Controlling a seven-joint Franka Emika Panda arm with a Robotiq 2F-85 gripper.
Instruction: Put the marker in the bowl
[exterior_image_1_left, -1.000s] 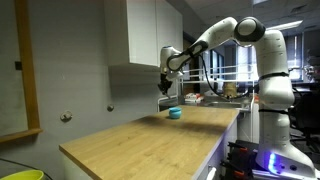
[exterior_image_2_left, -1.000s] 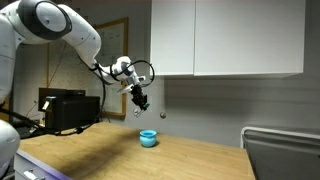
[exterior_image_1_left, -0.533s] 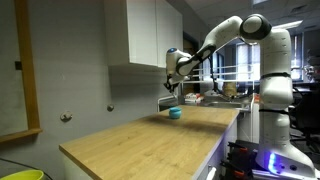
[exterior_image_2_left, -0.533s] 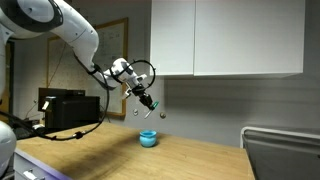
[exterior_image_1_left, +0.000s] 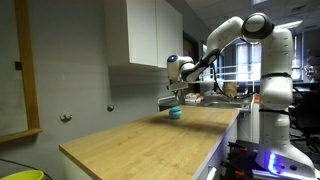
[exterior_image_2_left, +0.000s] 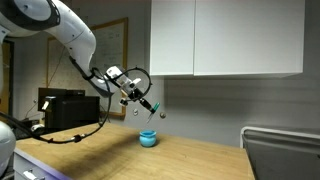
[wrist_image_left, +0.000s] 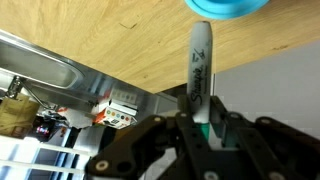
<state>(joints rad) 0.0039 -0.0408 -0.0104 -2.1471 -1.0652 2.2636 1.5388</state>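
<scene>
The tip of the marker (wrist_image_left: 198, 70) is still above the bowl's rim, so the robot next needs to move its gripper down toward the open top of the teal-blue bowl (wrist_image_left: 227, 5) to let go of the marker.
The teal-blue bowl (exterior_image_1_left: 175, 113) sits on the far end of the wooden counter, and shows in both exterior views (exterior_image_2_left: 148, 138). My gripper (exterior_image_2_left: 147, 104) hangs above it, tilted, shut on the marker (wrist_image_left: 198, 70). In the wrist view the marker is a white pen with black lettering and a green end clamped between the fingers (wrist_image_left: 200, 118). Its tip points toward the bowl's rim (wrist_image_left: 228, 8) at the top edge of that view. In an exterior view the gripper (exterior_image_1_left: 175, 92) is just above the bowl.
The wooden counter (exterior_image_1_left: 150, 140) runs toward the camera. White wall cabinets (exterior_image_2_left: 225, 38) hang above and behind the bowl. A metal sink (wrist_image_left: 60, 72) lies beside the counter edge. A black box (exterior_image_2_left: 62, 108) stands at the back.
The gripper with the marker has swung over the bowl and tilted, and the arm's wrist has moved along with it. The bowl has not moved.
</scene>
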